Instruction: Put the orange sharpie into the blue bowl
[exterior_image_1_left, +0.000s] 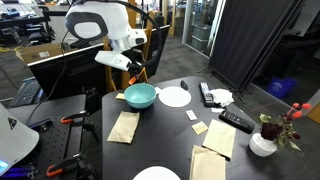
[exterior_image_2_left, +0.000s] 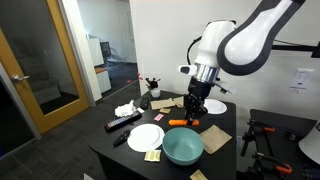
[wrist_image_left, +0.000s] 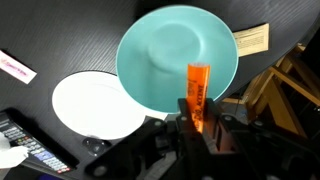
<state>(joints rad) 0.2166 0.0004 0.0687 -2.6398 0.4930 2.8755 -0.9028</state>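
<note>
My gripper needs to move down next toward the open middle of the blue bowl (wrist_image_left: 178, 58) and let go there, because the orange sharpie (wrist_image_left: 198, 82) is still hanging above the blue bowl's rim.
My gripper (wrist_image_left: 200, 110) is shut on the orange sharpie (wrist_image_left: 198, 82), which sticks out ahead of the fingers, its tip over the inside of the blue bowl (wrist_image_left: 170, 50). In both exterior views the gripper (exterior_image_1_left: 133, 70) (exterior_image_2_left: 193, 108) hangs just above and beside the blue bowl (exterior_image_1_left: 140, 96) (exterior_image_2_left: 183, 147). In an exterior view the sharpie (exterior_image_2_left: 180, 122) shows as a short orange stick under the fingers, above the bowl's far edge. The bowl is empty.
A white plate (wrist_image_left: 95, 105) (exterior_image_1_left: 175, 96) lies next to the bowl, and another (exterior_image_1_left: 157, 174) at the table's near edge. Black remotes (exterior_image_1_left: 207, 93) (exterior_image_1_left: 236, 120), brown napkins (exterior_image_1_left: 123, 126) (exterior_image_1_left: 218, 138) and a flower vase (exterior_image_1_left: 263, 142) are on the dark table.
</note>
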